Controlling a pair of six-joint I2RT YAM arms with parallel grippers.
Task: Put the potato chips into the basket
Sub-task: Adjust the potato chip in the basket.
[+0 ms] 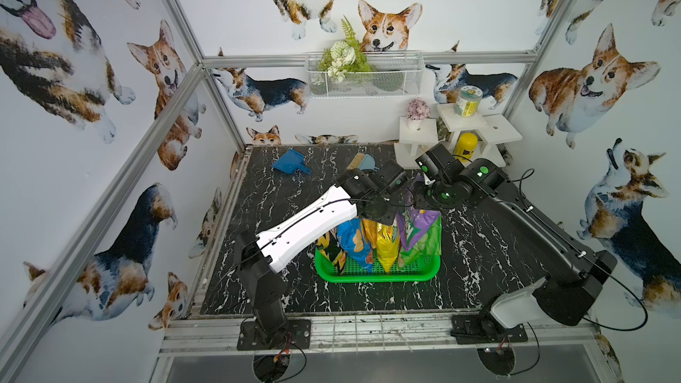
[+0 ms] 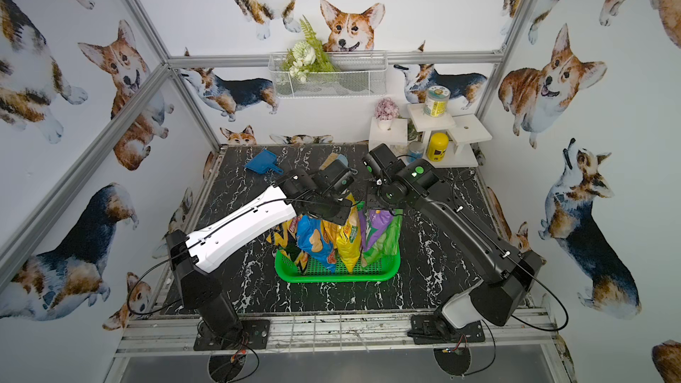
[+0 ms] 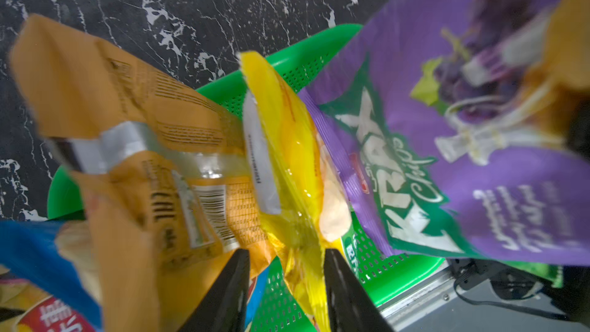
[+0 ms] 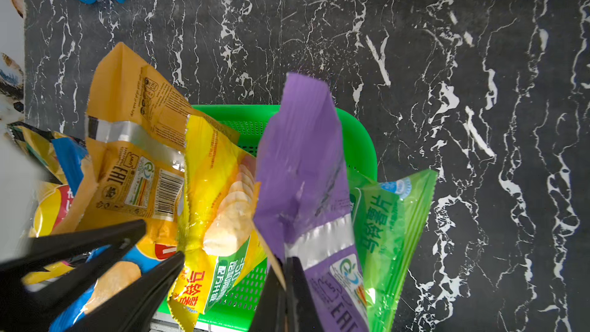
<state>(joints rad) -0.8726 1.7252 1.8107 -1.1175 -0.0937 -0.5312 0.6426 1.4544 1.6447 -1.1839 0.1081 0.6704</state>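
Observation:
My right gripper holds the purple bag (image 1: pixel 420 222), its lower end already hanging between the yellow and green bags, and next needs to lower it into that gap and release its top edge.
The green basket (image 1: pixel 376 277) (image 2: pixel 331 277) sits mid-table with several potato chips bags standing upright in it. In the row stand the black-and-yellow bag (image 1: pixel 333 252), the blue bag (image 1: pixel 355 243), the yellow bag (image 1: pixel 387 248) (image 3: pixel 287 142), the purple Krax bag (image 1: pixel 420 222) (image 4: pixel 303 161) and the green bag (image 4: pixel 392 218). An orange bag (image 3: pixel 127 106) leans behind the blue one. My left gripper (image 3: pixel 285 252) is open over the basket, the yellow bag's crinkled top edge loose between its fingers. My right gripper (image 4: pixel 287 261) is shut on the purple bag's top seam.
A blue dustpan (image 1: pixel 291 163) and a small brush (image 1: pixel 363 162) lie at the table's back. White shelves at the back right carry a yellow can (image 1: pixel 465 146), a jar (image 1: pixel 468 101) and a flower pot (image 1: pixel 416 112). A white wire basket (image 1: pixel 365 75) hangs on the back wall.

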